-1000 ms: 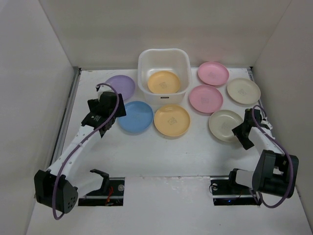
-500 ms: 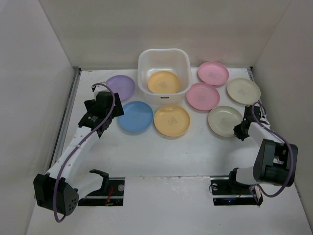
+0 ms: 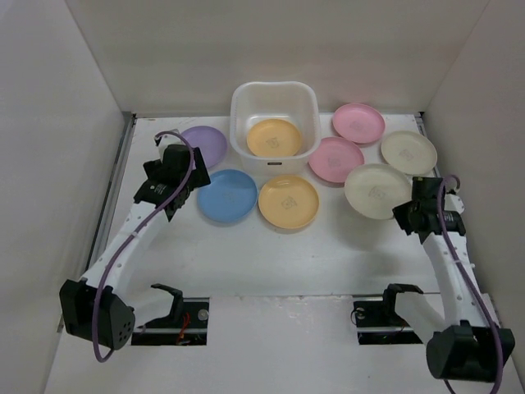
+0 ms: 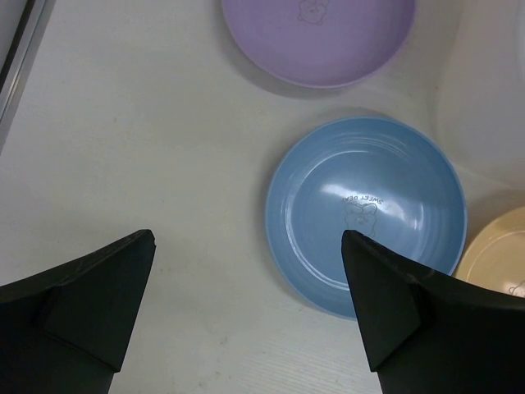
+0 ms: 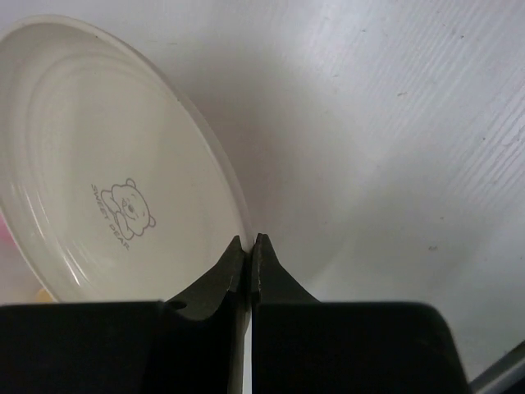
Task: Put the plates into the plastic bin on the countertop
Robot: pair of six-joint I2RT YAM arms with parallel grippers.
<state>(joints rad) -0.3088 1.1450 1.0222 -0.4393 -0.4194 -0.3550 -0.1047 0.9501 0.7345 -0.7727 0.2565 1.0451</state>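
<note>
Next, my right gripper lifts outward over the pink plates, then lowers the cream plate inside, since the bin (image 3: 274,86) is open above its yellow plate (image 3: 275,137).
The white plastic bin (image 3: 274,86) stands at the back of the countertop (image 3: 271,254) with a yellow plate (image 3: 275,137) inside. Around it lie purple (image 3: 205,145), blue (image 3: 227,195), yellow (image 3: 288,201), two pink (image 3: 358,122) (image 3: 336,158) and a cream plate (image 3: 408,152). My right gripper (image 3: 408,215) (image 5: 248,240) is shut on the near rim of another cream plate (image 3: 377,190) (image 5: 107,164), which is held tilted above the surface. My left gripper (image 3: 189,187) (image 4: 248,235) hangs open above the blue plate's (image 4: 365,209) left rim.
White walls enclose the countertop on three sides. A metal rail (image 3: 115,185) runs along the left edge. The bin's translucent wall (image 4: 492,82) shows at the right of the left wrist view, beside the purple plate (image 4: 320,37).
My right gripper shut on the cream plate's rim and lifted it up and toward the back left, and the right arm rose. My left gripper shifted slightly and stayed open.
</note>
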